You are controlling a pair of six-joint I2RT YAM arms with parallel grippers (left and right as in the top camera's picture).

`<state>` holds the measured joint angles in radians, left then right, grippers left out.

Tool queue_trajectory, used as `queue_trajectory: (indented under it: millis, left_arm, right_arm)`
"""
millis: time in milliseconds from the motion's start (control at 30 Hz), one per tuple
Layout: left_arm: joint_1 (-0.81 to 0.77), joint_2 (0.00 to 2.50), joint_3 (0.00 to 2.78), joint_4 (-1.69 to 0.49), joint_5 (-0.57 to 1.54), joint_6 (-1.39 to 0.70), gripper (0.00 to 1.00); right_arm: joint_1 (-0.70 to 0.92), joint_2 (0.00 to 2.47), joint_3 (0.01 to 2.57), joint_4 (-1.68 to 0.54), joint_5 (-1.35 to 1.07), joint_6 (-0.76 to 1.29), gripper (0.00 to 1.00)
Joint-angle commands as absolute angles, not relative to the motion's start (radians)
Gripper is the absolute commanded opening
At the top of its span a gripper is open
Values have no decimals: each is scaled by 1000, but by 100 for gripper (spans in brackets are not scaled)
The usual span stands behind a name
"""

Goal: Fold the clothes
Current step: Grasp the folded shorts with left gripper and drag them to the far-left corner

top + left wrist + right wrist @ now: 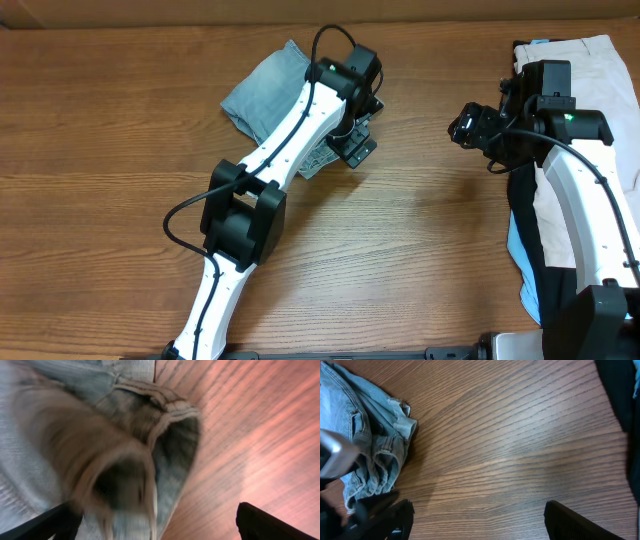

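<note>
Next, my left gripper lowers leftward in its wrist view to close on the shorts' raised denim fold (112,462), since this lies below it on that side.
The light-blue denim shorts (262,88) lie crumpled at the back of the table, partly under my left arm. My left gripper (356,146) hovers at their right edge, open. In the left wrist view the denim shorts (100,445) are blurred and fill the left side, reaching under the left gripper (155,529), with bare wood toward the right finger. My right gripper (466,128) hangs open over bare wood to the right of the shorts. The right wrist view shows the denim shorts (370,445) at far left and nothing between the fingers of the right gripper (480,521).
Beige shorts (600,75) lie at the far right under my right arm. A black garment (524,215) and a sky-blue one (522,270) lie along their left side. The black garment (620,400) also shows at the right wrist view's upper right.
</note>
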<state>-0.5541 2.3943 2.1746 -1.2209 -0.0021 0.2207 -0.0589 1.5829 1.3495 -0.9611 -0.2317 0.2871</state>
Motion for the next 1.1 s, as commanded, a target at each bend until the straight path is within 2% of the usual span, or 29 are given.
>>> queue_trajectory:
  millis: [0,133,233,300,367,400,433,500,533,633,833,1067]
  left_arm:
    - [-549,2402,2069,-1159,17,228,100]
    - [-548,2402,1992,-1074,-7,220,100]
    - [-548,2402,1951,-1013,-85,169,92]
    - [-543,2402,1931,-980,-165,116,80]
    - [-537,2402,1917,-959,-220,73,67]
    - [-529,2402,1902,-939,-253,47,53]
    - [-511,2402,1875,-905,-280,17,32]
    - [-492,2402,1849,-868,-281,9,17]
    - [-474,2402,1837,-845,-295,-12,4]
    - [-429,2402,1834,-814,-334,-87,4]
    - [-282,2402,1835,-720,-332,-110,4]
    - [-85,2402,1835,-481,-274,-113,4]
  right_arm:
    - [-61,1585,1346,-957,-225,280,87]
    - [-61,1585,1346,-957,-225,280,87]
    - [-61,1585,1346,-957,-224,280,87]
    - [-61,1585,1346,-956,-224,280,87]
    - [-61,1585,1346,-956,-224,280,87]
    - [-61,1585,1346,-956,-224,280,88]
    - [-61,1585,1346,-956,-218,280,87]
    - [-61,1585,1346,-956,-217,280,87]
    - [-61,1585,1346,-956,-217,280,87]
    - [-61,1585,1346,-954,-217,280,87]
    - [-61,1585,1346,-947,-217,280,87]
    - [-61,1585,1346,-941,-218,280,87]
